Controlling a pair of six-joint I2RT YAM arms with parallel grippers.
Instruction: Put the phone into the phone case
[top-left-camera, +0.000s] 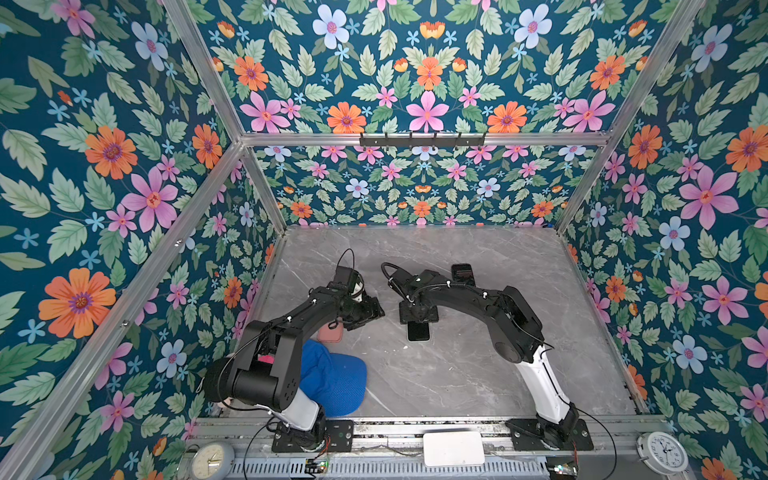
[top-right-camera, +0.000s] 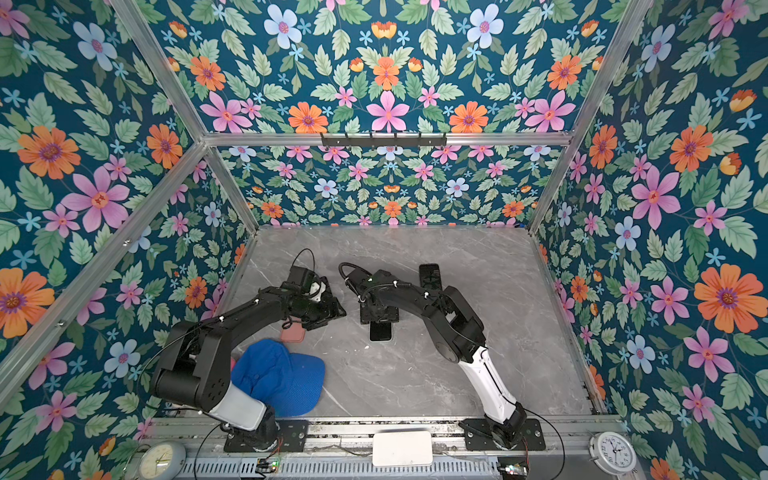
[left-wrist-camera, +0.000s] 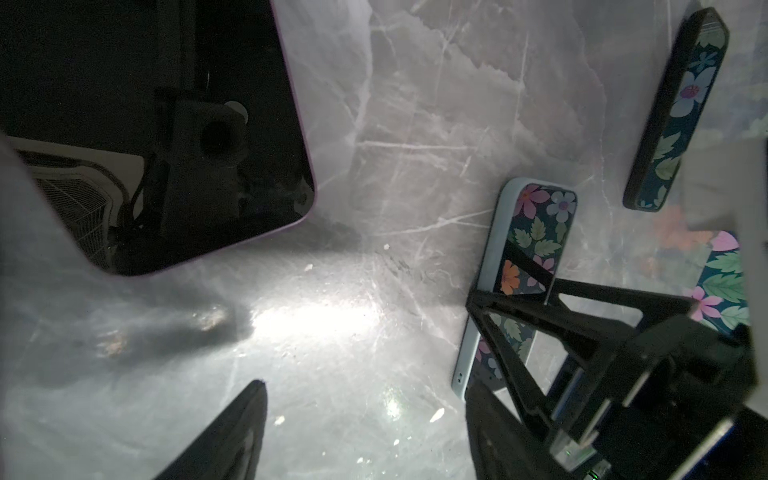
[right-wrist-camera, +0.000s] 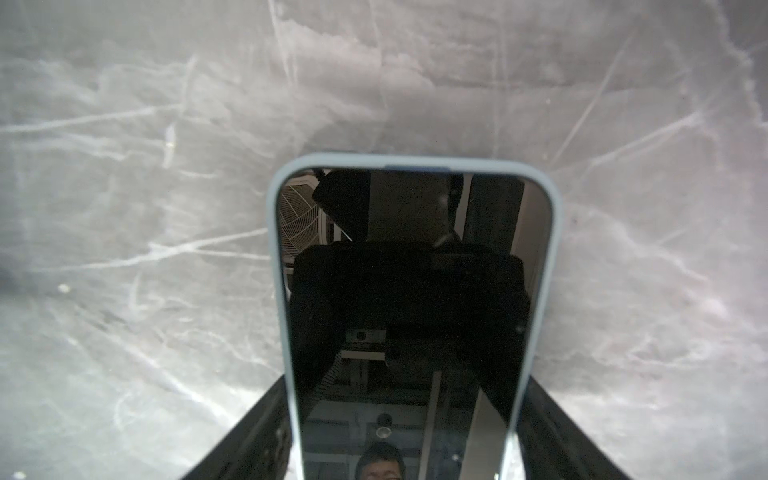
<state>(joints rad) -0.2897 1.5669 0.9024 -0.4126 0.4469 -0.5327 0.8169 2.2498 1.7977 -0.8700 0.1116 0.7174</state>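
Observation:
My right gripper should next carry the phone outward to the bare table (top-left-camera: 441, 269) beside the second black phone and release it flat there, because that part is clear.
A phone (right-wrist-camera: 411, 270) with a dark glossy screen and a light blue-grey rim is held just above the marble table (top-left-camera: 457, 374) by my right gripper, seen mid-table in both top views (top-left-camera: 418, 332) (top-right-camera: 381, 332). My right gripper (right-wrist-camera: 407, 378) straddles it from above, its fingers against both long edges. A salmon-pink phone case (top-left-camera: 330, 333) lies flat to the left, partly under my left gripper (top-left-camera: 368, 313). That gripper (left-wrist-camera: 368, 386) hangs open over bare table with nothing between its fingers. Whether the blue-grey rim is a case of its own, I cannot tell.
A second black phone (top-left-camera: 462, 272) lies further back, beside the right arm. The left wrist view shows a dark glossy slab (left-wrist-camera: 166, 124) with a purple edge. A blue cap (top-left-camera: 332, 382) sits by the left arm's base. Two clocks (top-left-camera: 212, 459) and a white box (top-left-camera: 453, 449) line the front rail.

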